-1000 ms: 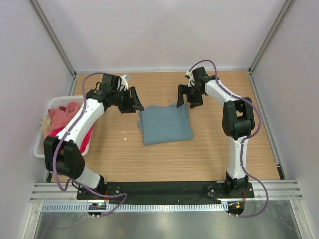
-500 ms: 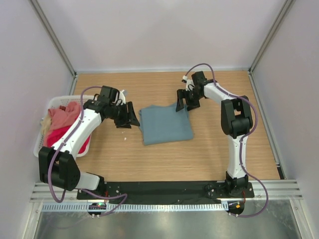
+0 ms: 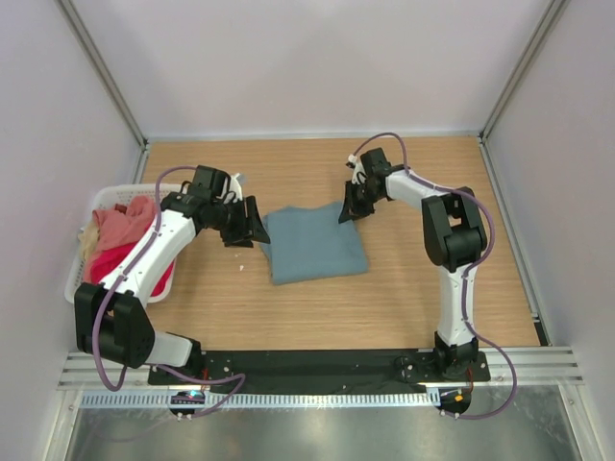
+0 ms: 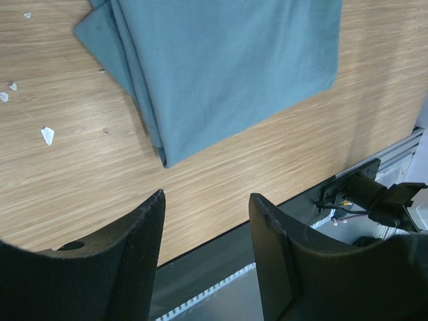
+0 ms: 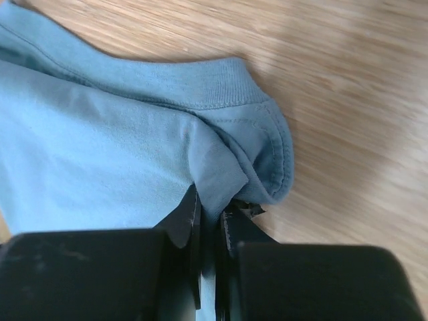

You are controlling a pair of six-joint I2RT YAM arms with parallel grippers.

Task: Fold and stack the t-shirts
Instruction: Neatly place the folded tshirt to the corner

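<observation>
My right gripper will draw the t-shirt outward and to the right in the top view, onto the table's bare far corner, and release it.
A folded grey-teal t-shirt [image 3: 315, 245] lies on the wooden table in the middle of the top view. My right gripper [image 3: 348, 212] is at its far right corner, shut on a pinch of the cloth near the collar [image 5: 221, 103]; the fold of fabric rises between the closed jaws of the right gripper [image 5: 210, 200]. My left gripper [image 3: 258, 230] hovers just left of the shirt, open and empty, its fingers [image 4: 137, 247] apart above the table edge; the grey-teal t-shirt [image 4: 227, 60] lies ahead of them. Salmon pink and crimson t-shirts [image 3: 123, 235] sit piled in the basket.
A white slotted basket [image 3: 79, 283] stands at the table's left edge beside the left arm. Small white scraps [image 4: 47, 135] lie on the wood left of the folded shirt. Metal frame posts and walls enclose the table on three sides.
My right gripper moved down onto the shirt's far right corner and closed on the cloth. My left gripper swung to the front and slightly left; the shirt shifted a little leftward.
</observation>
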